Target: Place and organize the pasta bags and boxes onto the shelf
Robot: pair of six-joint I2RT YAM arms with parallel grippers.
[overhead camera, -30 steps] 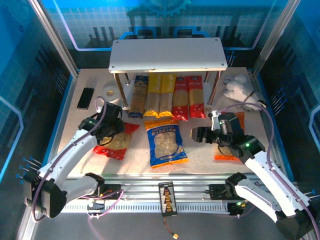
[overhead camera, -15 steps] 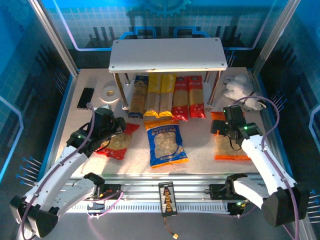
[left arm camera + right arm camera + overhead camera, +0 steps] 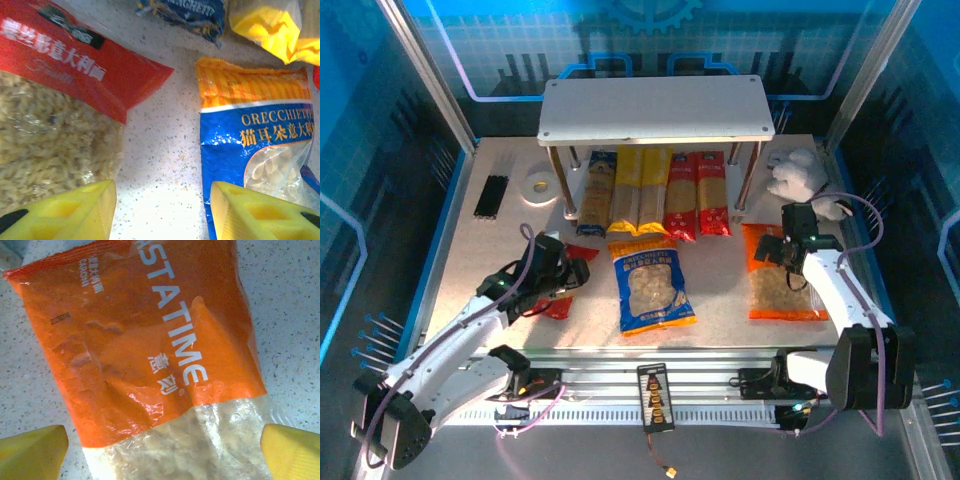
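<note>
Next, my right gripper moves down with fingers open onto the orange bag's middle [image 3: 175, 397], which lies flat below it, since they are still too high above it to pinch a fold.
The shelf [image 3: 650, 108] stands at the back, its top board bare. Beneath it lie the pasta bags side by side: dark blue [image 3: 597, 190], yellow [image 3: 640, 190], red [image 3: 697, 195]. In front lie the blue bag [image 3: 650, 285], the red bag [image 3: 560, 305] and the orange bag [image 3: 782, 285]. My left gripper [image 3: 555, 275] covers most of the red bag; it is open [image 3: 162, 210] over bare table between the red bag [image 3: 60, 100] and the blue bag [image 3: 255, 140]. My right gripper [image 3: 790, 245] is open [image 3: 162, 450], its fingers still above the orange bag [image 3: 150, 340].
A black stick bundle [image 3: 491, 196] and a white tape roll [image 3: 538, 184] lie at the back left. A white plush toy [image 3: 800, 175] sits at the back right beside the shelf post. Blue enclosure walls ring the table.
The left gripper has moved nearer and a little right, to the red bag's right edge. The right gripper has swung right and back, from mid-table to above the orange bag's far end.
</note>
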